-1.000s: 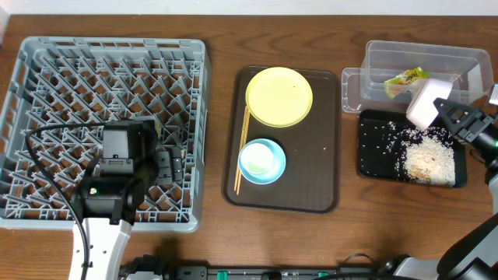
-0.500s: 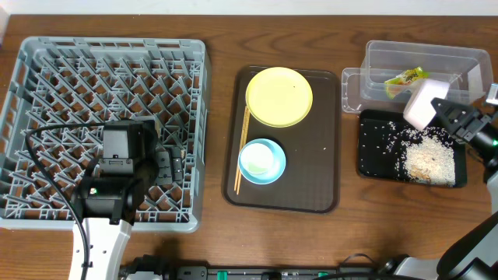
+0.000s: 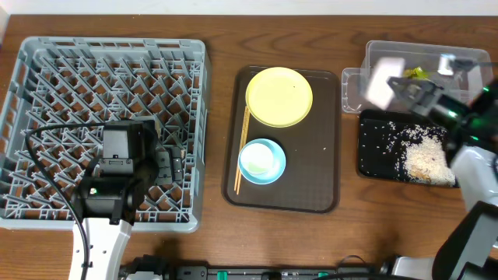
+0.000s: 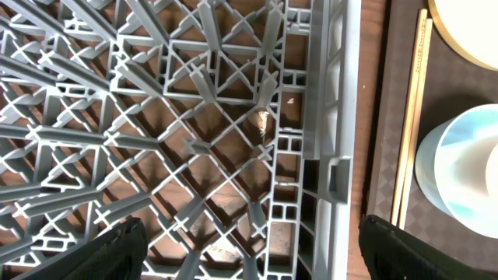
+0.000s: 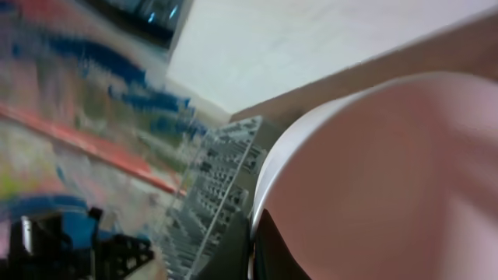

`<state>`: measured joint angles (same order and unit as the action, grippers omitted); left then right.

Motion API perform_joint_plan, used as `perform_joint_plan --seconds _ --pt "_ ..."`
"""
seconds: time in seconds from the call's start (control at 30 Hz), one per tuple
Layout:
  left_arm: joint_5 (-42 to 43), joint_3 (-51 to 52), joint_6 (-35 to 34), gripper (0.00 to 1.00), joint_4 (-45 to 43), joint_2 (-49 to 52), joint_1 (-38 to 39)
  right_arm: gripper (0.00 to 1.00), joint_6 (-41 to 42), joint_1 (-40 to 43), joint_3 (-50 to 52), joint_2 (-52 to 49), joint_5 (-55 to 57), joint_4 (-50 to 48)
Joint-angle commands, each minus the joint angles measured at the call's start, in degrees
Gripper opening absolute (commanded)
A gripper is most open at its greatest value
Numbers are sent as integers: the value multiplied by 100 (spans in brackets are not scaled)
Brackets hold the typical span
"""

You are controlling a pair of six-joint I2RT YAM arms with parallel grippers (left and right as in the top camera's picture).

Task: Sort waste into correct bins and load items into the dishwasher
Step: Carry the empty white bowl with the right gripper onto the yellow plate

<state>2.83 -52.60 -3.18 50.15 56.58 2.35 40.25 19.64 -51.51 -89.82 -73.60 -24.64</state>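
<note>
Next, my right gripper swings the bowl across to the left in the overhead view, lowers it onto the empty yellow plate (image 3: 278,97) below and releases the bowl's rim.
My right gripper (image 3: 401,88) is shut on the rim of the white bowl (image 3: 382,78), which is tilted and blurred above the clear tub (image 3: 467,61). In the right wrist view the bowl (image 5: 389,171) fills the lower right of the frame, its rim pinched between the jaws. A bit of green-and-yellow wrapper (image 3: 418,74) shows in the tub. Rice (image 3: 428,159) lies in the black tray (image 3: 372,159). My left gripper (image 4: 249,253) hangs open over the right edge of the grey dish rack (image 3: 47,62). The yellow plate (image 3: 278,96), light blue bowl (image 3: 261,160) and chopsticks (image 3: 242,148) rest on the brown serving tray (image 3: 315,183).
The left wrist view shows the rack wall (image 4: 331,117), with the chopsticks (image 4: 412,117) and the blue bowl (image 4: 467,171) just beyond it. Bare wooden table lies between rack, serving tray and bins.
The right gripper has swung the white bowl up and to the left, from over the black tray to above the clear tub. The left arm has not moved.
</note>
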Motion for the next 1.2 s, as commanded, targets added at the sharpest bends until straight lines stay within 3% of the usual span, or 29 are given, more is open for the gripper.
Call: perform_joint_plan --seconds 0.0,0.3,0.57,0.83,1.17 --pt "17 -127 -52 89 15 -9 -2 1 487 -612 -15 61 358 -533" --pt "15 -127 -52 89 15 -9 -2 1 339 -2157 -24 61 848 -730" --pt "15 -127 -52 89 17 -9 -2 1 286 -2922 -24 61 3005 -772" --pt "15 -127 -52 89 17 -9 -2 1 -960 -3362 -48 61 4430 -693" --pt "17 -127 -55 89 17 -9 -2 1 -3279 -3934 -940 61 5510 1840"
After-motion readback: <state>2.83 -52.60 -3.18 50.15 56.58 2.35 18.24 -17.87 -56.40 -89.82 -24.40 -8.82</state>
